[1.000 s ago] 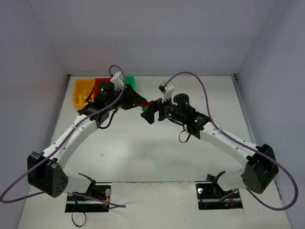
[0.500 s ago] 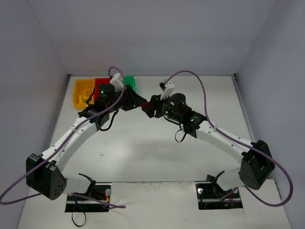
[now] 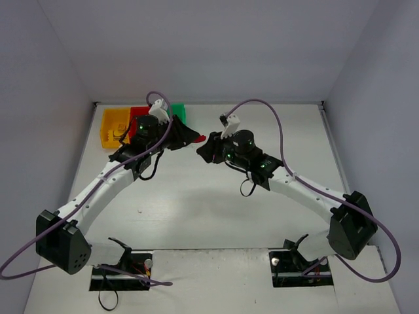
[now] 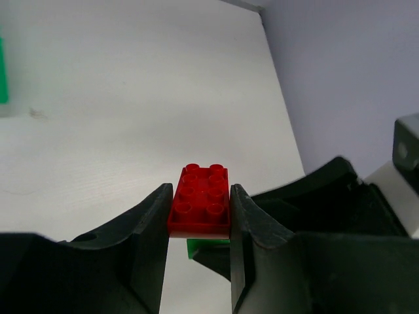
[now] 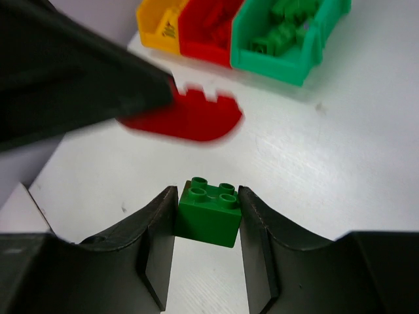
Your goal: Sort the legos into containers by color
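The green container holds matching legos and lies outward of the robot's right gripper and to its left in the top view, so the gripper will cross over the container, lower and release.
My left gripper (image 4: 200, 196) is shut on a red two-by-four lego (image 4: 200, 203), studs facing its camera. My right gripper (image 5: 207, 196) is shut on a green two-by-two lego (image 5: 208, 214). In the right wrist view the red lego (image 5: 190, 118) is blurred, with a gap between it and the green one. In the left wrist view the green lego (image 4: 206, 247) peeks out under the red one. From above, both grippers (image 3: 188, 138) (image 3: 205, 149) meet nose to nose above the table, right of the containers: yellow (image 3: 114, 124), red (image 3: 139, 112) and green (image 3: 179, 110).
The green container (image 5: 288, 39) holds several green legos, and the red container (image 5: 206, 29) holds red ones. The yellow container (image 5: 157, 23) sits at the row's left end. White walls close the table on three sides. Purple cables loop over both arms.
My right gripper has turned slightly beside the left one and shut on the green lego. The left gripper has kept its hold on the red lego.
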You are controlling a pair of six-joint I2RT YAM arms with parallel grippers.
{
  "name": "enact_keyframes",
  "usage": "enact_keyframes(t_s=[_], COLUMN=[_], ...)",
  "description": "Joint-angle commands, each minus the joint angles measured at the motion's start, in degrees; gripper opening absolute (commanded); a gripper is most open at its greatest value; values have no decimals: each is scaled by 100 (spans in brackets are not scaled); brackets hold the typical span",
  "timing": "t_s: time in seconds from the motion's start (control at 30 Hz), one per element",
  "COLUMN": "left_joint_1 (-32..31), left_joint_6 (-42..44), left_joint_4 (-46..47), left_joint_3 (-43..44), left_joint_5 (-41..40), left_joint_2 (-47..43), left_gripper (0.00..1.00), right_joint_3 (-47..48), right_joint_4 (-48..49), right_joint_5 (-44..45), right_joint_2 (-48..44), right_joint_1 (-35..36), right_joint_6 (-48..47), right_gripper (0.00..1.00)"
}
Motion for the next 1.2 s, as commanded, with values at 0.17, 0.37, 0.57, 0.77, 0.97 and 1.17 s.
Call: enact_keyframes(t_s=[0.17, 0.37, 0.57, 0.77, 0.97, 1.17], left_joint_1=[490, 1226, 1878, 2046, 2213, 2213], left_joint_6=[881, 1313, 1655, 2007, 2078, 2095], left_joint_4=[50, -82, -441, -977, -1101, -1233], left_joint_3=[426, 917, 2216, 3352, 3731, 3372], left_joint_5=[-1469, -2199, -2261, -2577, -2692, -2543], left_joint_2=[240, 1083, 2550, 3773, 4064, 3407], left_gripper=[0, 0, 0, 22, 73, 78], right_joint_3=[-884, -1174, -1210, -1113, -692, 520], right_joint_4=[-146, -322, -436, -568, -594, -586], right_joint_5=[230, 327, 345, 363, 266, -243], right_joint_2=[-312, -505, -663, -716, -383, 592], right_joint_1=[104, 96, 96, 78, 52, -53], right_joint_6=[-104, -351, -597, -825, -1167, -1843], right_gripper=[0, 0, 0, 0, 0, 0])
